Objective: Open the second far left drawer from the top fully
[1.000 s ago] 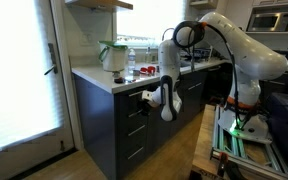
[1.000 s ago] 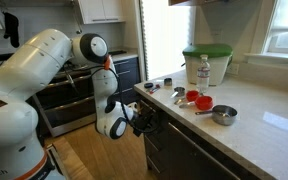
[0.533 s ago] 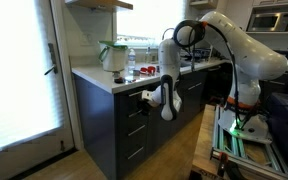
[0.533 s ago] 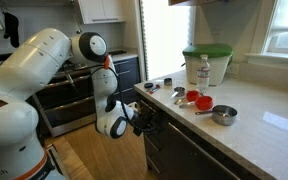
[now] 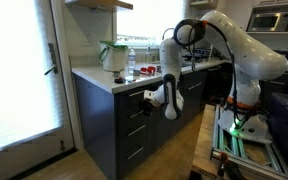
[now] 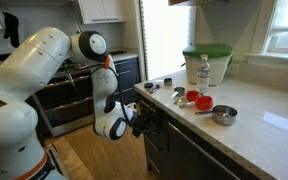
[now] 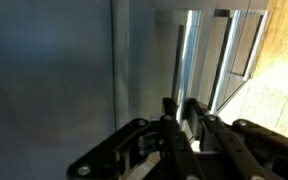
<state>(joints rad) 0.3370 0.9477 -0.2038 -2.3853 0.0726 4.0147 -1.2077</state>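
Observation:
The gripper stays closed and pulls back toward its base next, to draw on the silver bar handle, since that bar stands between the gripper's fingers; it's too early to open.
My gripper (image 5: 147, 98) is at the dark drawer stack under the counter's end, high up in the stack. In the wrist view the fingers (image 7: 184, 108) are shut round a silver bar handle (image 7: 188, 50), which runs up the picture in front of a flat charcoal drawer front (image 7: 64, 70). In both exterior views that drawer (image 5: 134, 101) (image 6: 156, 124) stands slightly out from the fronts below it. I cannot tell for sure whether it is the top or the second drawer. Its inside is hidden.
Alike drawer fronts with silver handles (image 5: 136, 133) lie below the gripper. The counter (image 6: 234, 125) holds a green-lidded container (image 6: 206, 62), a bottle, red cups and a metal pot (image 6: 224, 114). Wood floor (image 5: 184, 150) lies behind the arm; a rail frame (image 5: 246, 140) stands by its base.
The arm has drawn back a little from the cabinet with the handle in the fingers, and the drawer front has come out slightly with it.

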